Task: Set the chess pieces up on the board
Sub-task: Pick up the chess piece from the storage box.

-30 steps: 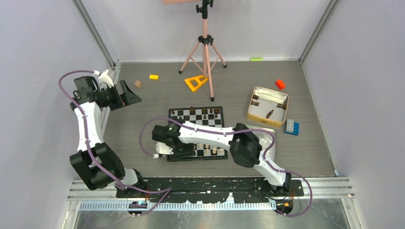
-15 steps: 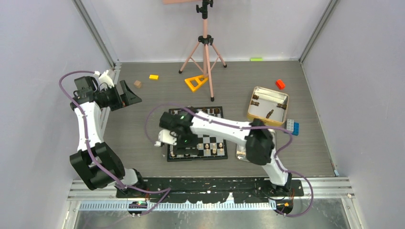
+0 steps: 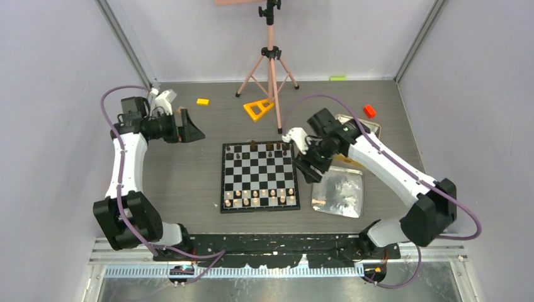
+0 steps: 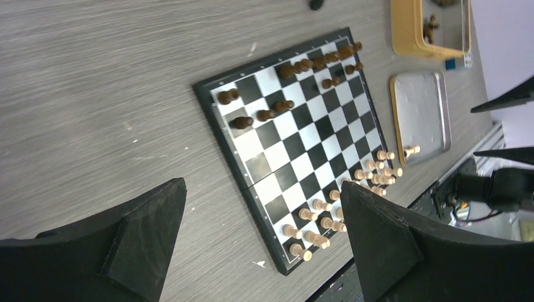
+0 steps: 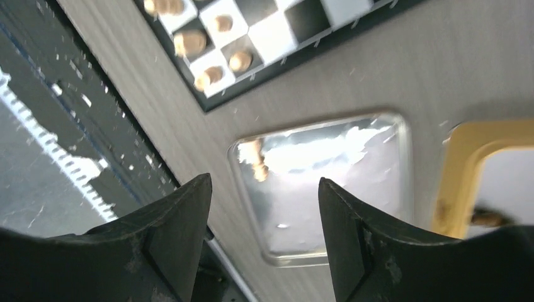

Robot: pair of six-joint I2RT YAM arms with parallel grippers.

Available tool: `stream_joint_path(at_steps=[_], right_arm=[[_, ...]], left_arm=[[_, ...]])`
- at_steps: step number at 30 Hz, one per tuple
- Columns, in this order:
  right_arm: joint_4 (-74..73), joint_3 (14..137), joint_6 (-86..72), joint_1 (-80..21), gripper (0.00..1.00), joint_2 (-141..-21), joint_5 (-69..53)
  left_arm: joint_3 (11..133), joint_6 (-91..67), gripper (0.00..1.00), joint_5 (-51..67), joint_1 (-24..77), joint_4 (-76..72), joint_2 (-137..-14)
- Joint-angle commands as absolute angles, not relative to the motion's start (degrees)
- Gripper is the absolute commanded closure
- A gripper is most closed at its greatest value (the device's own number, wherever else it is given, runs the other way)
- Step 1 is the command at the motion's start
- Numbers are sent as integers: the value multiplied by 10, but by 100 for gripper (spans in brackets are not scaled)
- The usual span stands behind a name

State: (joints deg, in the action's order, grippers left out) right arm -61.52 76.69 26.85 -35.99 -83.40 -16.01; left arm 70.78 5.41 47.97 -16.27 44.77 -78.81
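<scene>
The right gripper will next move down and back into the silver tray [image 5: 352,189], onto the inner end of the light piece, because only that piece lies there.
The board [image 3: 258,175] lies at the table's centre. Dark chess pieces [image 3: 259,148] stand along its far rows and light chess pieces [image 3: 261,199] along its near rows. My left gripper [image 3: 189,129] hangs open and empty left of the board's far corner; its wrist view looks across the board [image 4: 296,145] between wide-apart fingers [image 4: 261,189]. My right gripper [image 3: 308,170] is open and empty at the board's right edge, above the silver tray [image 5: 352,189]. One light piece [image 5: 255,160] lies in that tray.
A gold-rimmed tin [image 4: 400,25] with dark pieces sits beyond the tray, partly under my right arm. A pink tripod [image 3: 271,69], a yellow triangle block [image 3: 258,108], a yellow block [image 3: 202,101] and an orange block [image 3: 369,111] stand at the back.
My right arm has swung from the board's near left corner across to its right edge by the tray, and its jaws have opened wider. My left gripper has shifted right, nearer the board.
</scene>
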Motion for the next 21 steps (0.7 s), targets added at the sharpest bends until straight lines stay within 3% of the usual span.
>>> stream_joint_path(at_steps=[1, 11, 21], right_arm=[[-582, 652, 280, -311, 32, -775, -202], [-536, 510, 303, -268, 34, -748, -202], [-514, 514, 343, -268, 38, -827, -190]], left_arm=[[706, 79, 4, 487, -109, 420, -767], [731, 63, 4, 471, -70, 413, -798], [726, 71, 3, 459, -60, 418, -802]])
